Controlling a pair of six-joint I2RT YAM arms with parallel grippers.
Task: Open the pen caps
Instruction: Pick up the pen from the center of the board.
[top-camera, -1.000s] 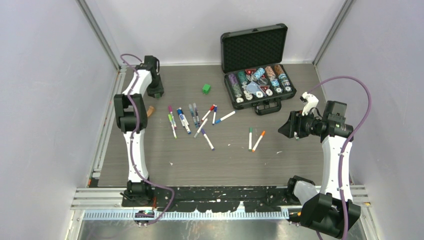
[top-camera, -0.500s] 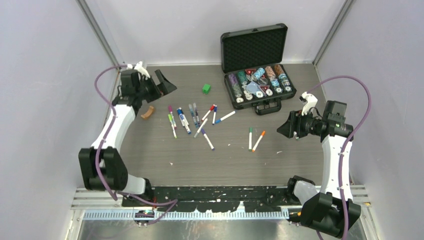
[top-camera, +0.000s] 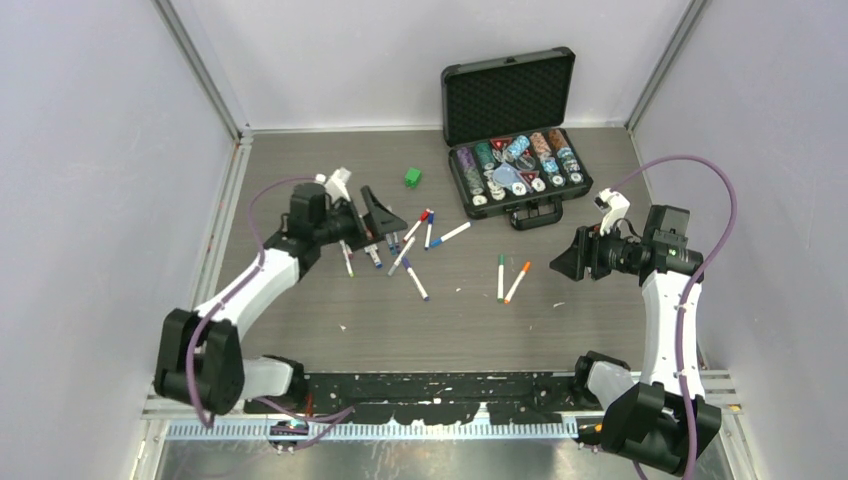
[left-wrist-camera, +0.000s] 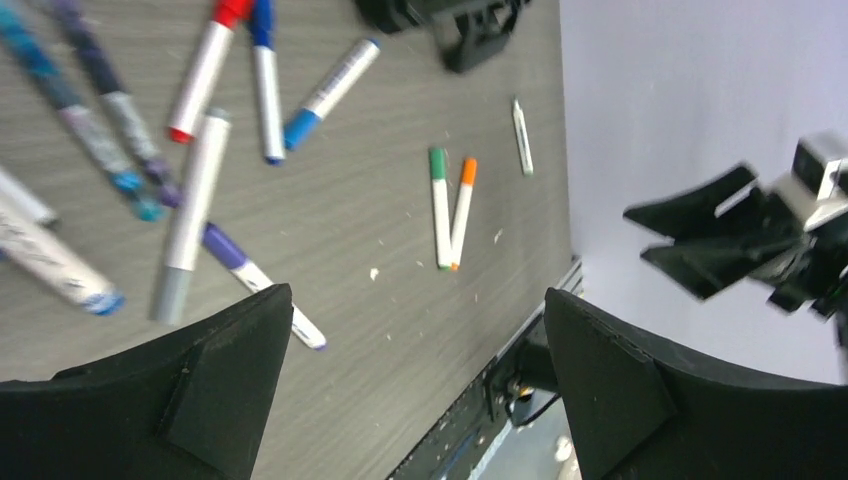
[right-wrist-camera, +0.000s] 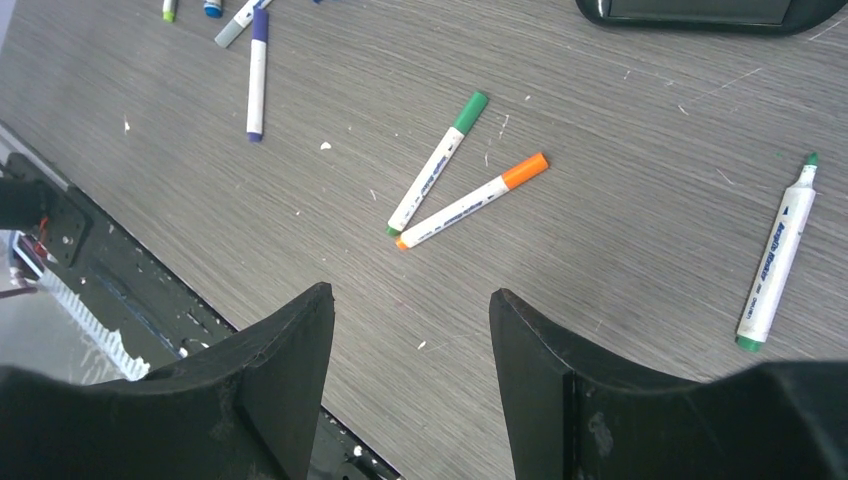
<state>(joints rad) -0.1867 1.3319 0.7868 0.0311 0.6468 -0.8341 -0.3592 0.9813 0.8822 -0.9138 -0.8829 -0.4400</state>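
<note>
I will next move my left gripper to the right in the top view and lower it over the green pen's white barrel, just below the cap (top-camera: 501, 260) (left-wrist-camera: 437, 163), because that part is clear of the orange pen.
Several capped pens (top-camera: 400, 245) lie scattered mid-table, white or grey barrels with coloured pen caps on their ends. My left gripper (top-camera: 390, 228) hovers over the left of this cluster, jaws wide open and empty (left-wrist-camera: 416, 295); below it lie a purple pen (left-wrist-camera: 262, 283) and a grey pen (left-wrist-camera: 190, 217). A green pen (right-wrist-camera: 437, 164) and an orange pen (right-wrist-camera: 470, 200) lie in a V further right, caps (right-wrist-camera: 470, 108) on. My right gripper (top-camera: 562, 255) hangs open and empty (right-wrist-camera: 411, 292) just right of that pair. A thicker uncapped green marker (right-wrist-camera: 778, 255) lies nearer the right arm.
An open black case (top-camera: 515, 150) of poker chips stands at the back right, its handle towards the pens. A small green cube (top-camera: 412, 177) sits behind the pen cluster. The black rail (top-camera: 450, 385) runs along the table's near edge.
My left arm has swung from the back left corner to above the pen cluster, and its gripper has opened wide. The right arm has hardly moved.
</note>
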